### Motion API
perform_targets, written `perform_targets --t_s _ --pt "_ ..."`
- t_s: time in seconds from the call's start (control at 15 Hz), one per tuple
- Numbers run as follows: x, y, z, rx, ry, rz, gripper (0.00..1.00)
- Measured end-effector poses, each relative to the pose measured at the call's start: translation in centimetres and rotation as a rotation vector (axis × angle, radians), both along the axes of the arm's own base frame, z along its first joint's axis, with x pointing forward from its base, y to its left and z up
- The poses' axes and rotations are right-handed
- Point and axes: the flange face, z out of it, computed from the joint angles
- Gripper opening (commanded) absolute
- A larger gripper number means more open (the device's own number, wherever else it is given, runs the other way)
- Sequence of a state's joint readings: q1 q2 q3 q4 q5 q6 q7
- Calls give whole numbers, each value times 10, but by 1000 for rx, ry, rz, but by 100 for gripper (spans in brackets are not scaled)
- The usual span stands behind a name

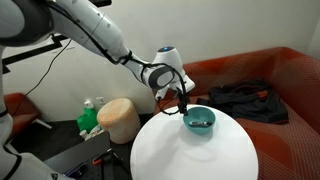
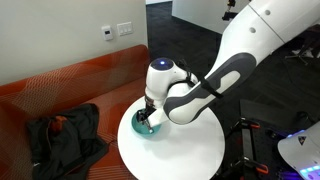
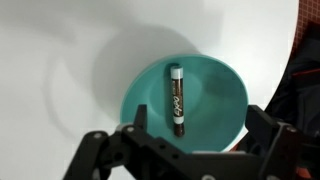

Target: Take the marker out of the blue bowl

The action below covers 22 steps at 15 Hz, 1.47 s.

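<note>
I will next move my gripper down and away from my base into the teal-blue bowl [image 3: 212,100] to reach the near end of the marker.
The teal-blue bowl [image 3: 212,100] sits on the round white table [image 3: 60,70] near its edge. It also shows in both exterior views [image 1: 201,121] [image 2: 143,127]. The dark marker [image 3: 176,98] lies inside the bowl, pointing lengthwise toward the wrist camera, white cap end far. My gripper [image 3: 196,128] is open, just above the bowl's near rim, its two black fingers either side of the marker's near end and apart from it. In an exterior view the gripper [image 1: 184,103] hangs at the bowl's left rim. In an exterior view my arm hides most of the bowl.
A tan cylindrical stool [image 1: 119,118] stands left of the table, with a green bottle [image 1: 88,118] beside it. An orange couch [image 2: 70,85] runs behind the table, with dark clothing [image 2: 65,135] [image 1: 240,98] on it.
</note>
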<state>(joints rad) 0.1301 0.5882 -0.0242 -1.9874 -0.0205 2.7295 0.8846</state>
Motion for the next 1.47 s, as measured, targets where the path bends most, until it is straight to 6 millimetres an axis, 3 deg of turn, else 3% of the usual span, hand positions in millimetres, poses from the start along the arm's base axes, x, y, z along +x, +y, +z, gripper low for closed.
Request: perform_targets --t_s 0.93,1.47 --pt "48 -35 -66 2 -2 92 100" --pt "64 -44 -96 -2 38 93 98"
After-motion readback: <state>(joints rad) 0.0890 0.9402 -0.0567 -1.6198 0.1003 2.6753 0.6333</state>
